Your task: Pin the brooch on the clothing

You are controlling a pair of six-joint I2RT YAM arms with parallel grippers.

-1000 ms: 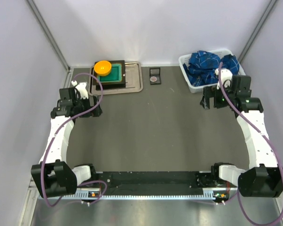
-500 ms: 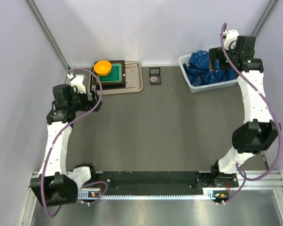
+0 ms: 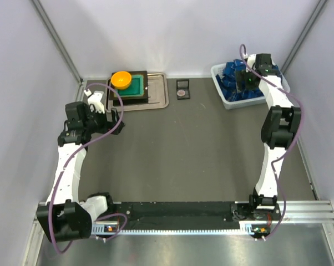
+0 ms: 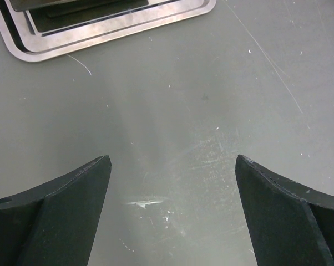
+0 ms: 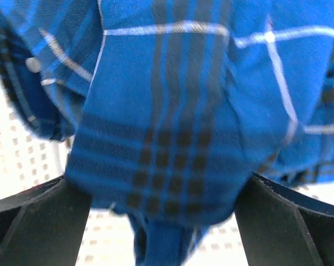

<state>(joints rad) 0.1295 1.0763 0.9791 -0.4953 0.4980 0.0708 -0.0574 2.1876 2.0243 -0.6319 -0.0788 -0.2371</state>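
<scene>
I will next lower my right gripper deeper into the white basket [image 3: 228,102] and close its fingers on the bulging fold.
The clothing [image 3: 233,75], a blue plaid shirt, lies crumpled in a white basket [image 3: 228,102] at the back right. My right gripper [image 3: 246,82] is down in that basket. In the right wrist view, a bulging fold of the clothing [image 5: 167,111] fills the space between my right gripper's [image 5: 161,183] widely open jaws. The brooch [image 3: 182,94], a small round dull disc, sits in a little dark case at the back centre of the table. My left gripper [image 3: 115,116] hovers open over bare table just in front of the metal tray; between its fingers [image 4: 172,160] there is nothing.
A metal tray [image 3: 157,103] at the back left holds a green block [image 3: 136,85] with an orange round dish [image 3: 121,78] on it. The tray's corner [image 4: 117,27] shows at the top of the left wrist view. The basket's perforated white floor [image 5: 23,155] shows under the shirt.
The right arm has swung up and back from beside the basket, and its gripper has come down onto the shirt. The left gripper has shifted slightly to the right. Both stayed open.
</scene>
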